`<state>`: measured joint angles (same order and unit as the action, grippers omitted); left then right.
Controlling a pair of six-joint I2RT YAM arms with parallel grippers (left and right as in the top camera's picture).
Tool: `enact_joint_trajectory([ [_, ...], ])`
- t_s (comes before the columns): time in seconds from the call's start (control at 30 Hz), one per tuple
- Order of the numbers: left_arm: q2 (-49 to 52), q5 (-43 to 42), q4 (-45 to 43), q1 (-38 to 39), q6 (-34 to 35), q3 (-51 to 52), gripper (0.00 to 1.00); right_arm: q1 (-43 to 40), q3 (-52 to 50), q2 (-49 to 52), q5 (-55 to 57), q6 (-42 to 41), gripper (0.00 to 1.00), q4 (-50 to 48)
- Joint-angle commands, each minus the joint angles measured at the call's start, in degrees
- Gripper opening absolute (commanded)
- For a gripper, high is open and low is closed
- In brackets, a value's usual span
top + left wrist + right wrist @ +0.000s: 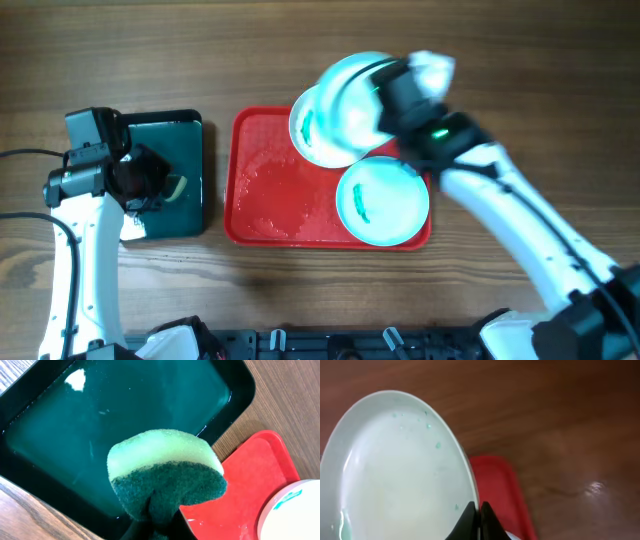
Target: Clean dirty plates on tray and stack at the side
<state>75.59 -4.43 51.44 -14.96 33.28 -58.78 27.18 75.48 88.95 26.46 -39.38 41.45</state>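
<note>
My right gripper next carries the plate to the clear tabletop beside the red tray, to the tray's right in the overhead view, lowers and releases it.
My right gripper is shut on the rim of a pale turquoise plate and holds it tilted above the far right corner of the red tray. In the right wrist view the fingers pinch that plate's edge. A white plate with a green smear lies partly under it. A second turquoise plate with a green smear sits at the tray's near right. My left gripper is shut on a yellow-green sponge over the dark tray.
The smaller dark green-black tray holds water and stands left of the red tray; it also shows in the left wrist view. The red tray's left part is wet. Bare wooden table lies all around.
</note>
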Motion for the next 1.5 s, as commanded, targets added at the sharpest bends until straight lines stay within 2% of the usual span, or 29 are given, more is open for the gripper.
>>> enact_joint_trajectory([
  [0.0,0.28,-0.70,-0.13,-0.26,-0.92,-0.42,0.04,-12.85,0.13,-0.98,-2.64,-11.15,0.04,5.86],
  [0.07,0.28,-0.70,-0.13,-0.26,-0.92,-0.42,0.04,-18.75,0.13,0.57,-2.62,-13.62,0.04,8.72],
  [0.17,0.28,-0.72,-0.13,-0.26,-0.90,-0.42,0.04,-27.04,0.13,4.55,-2.64,-12.28,0.04,9.20],
  [0.33,0.28,-0.72,-0.13,-0.26,-0.90,-0.42,0.04,-32.61,0.13,12.44,-3.08,-8.31,0.06,9.33],
  [0.37,0.28,-0.72,-0.13,-0.26,-0.90,-0.42,0.04,-32.85,0.13,13.44,-3.10,-7.72,0.15,9.20],
  [0.4,0.28,-0.72,-0.13,-0.26,-0.90,-0.42,0.04,-32.85,0.13,14.40,-4.17,-5.18,0.29,8.31],
  [0.5,0.28,-1.36,-0.17,-0.26,-0.90,-0.42,0.04,-32.81,0.13,15.08,-12.35,4.76,0.59,4.70],
  [0.57,0.28,-1.36,-0.17,-0.26,-0.90,-0.42,0.04,-32.79,0.15,14.84,-20.79,8.79,0.63,2.23],
  [0.63,0.28,-1.36,-0.39,-0.26,-0.90,-0.42,0.04,-31.58,0.15,14.67,-38.64,16.70,0.65,-2.69],
  [0.7,0.28,-1.36,-0.55,-0.26,-0.90,-0.42,0.04,-29.46,0.15,14.69,-47.91,20.24,0.68,-6.29],
  [0.73,0.28,-1.36,-0.59,-0.26,-0.90,-0.42,0.04,-27.10,0.15,14.69,-50.42,21.38,0.73,-8.52],
  [0.8,0.28,-1.36,-0.59,-0.26,-0.90,-0.42,0.04,-21.38,0.13,14.82,-44.74,21.79,0.79,-11.54],
  [0.87,0.28,-1.36,-0.59,-0.26,-0.90,-0.42,0.04,-16.06,0.13,15.76,-36.59,21.77,0.79,-13.33],
  [1.0,0.28,-1.36,-0.59,-0.26,-0.90,-0.35,0.04,-8.57,0.13,20.57,-27.82,19.15,0.77,-16.20],
  [1.1,0.28,-1.36,-0.59,-0.26,-0.90,-0.35,0.04,-6.58,0.13,24.76,-27.50,17.90,0.71,-17.33],
  [1.23,0.28,-1.36,-0.59,-0.26,-0.90,-0.33,0.04,-6.56,0.13,27.10,-27.56,16.76,0.68,-17.40],
  [1.27,0.28,-1.36,-0.59,-0.26,-0.90,-0.33,0.04,-6.54,0.13,27.23,-27.61,16.81,0.63,-17.40],
  [1.37,0.28,-1.36,-0.59,-0.26,-0.90,-0.33,0.04,-6.08,0.13,27.23,-28.79,16.72,0.34,-17.40],
  [1.47,0.28,-1.36,-0.59,-0.26,-0.90,-0.31,0.04,-5.29,0.13,27.21,-31.21,16.72,0.16,-17.40],
])
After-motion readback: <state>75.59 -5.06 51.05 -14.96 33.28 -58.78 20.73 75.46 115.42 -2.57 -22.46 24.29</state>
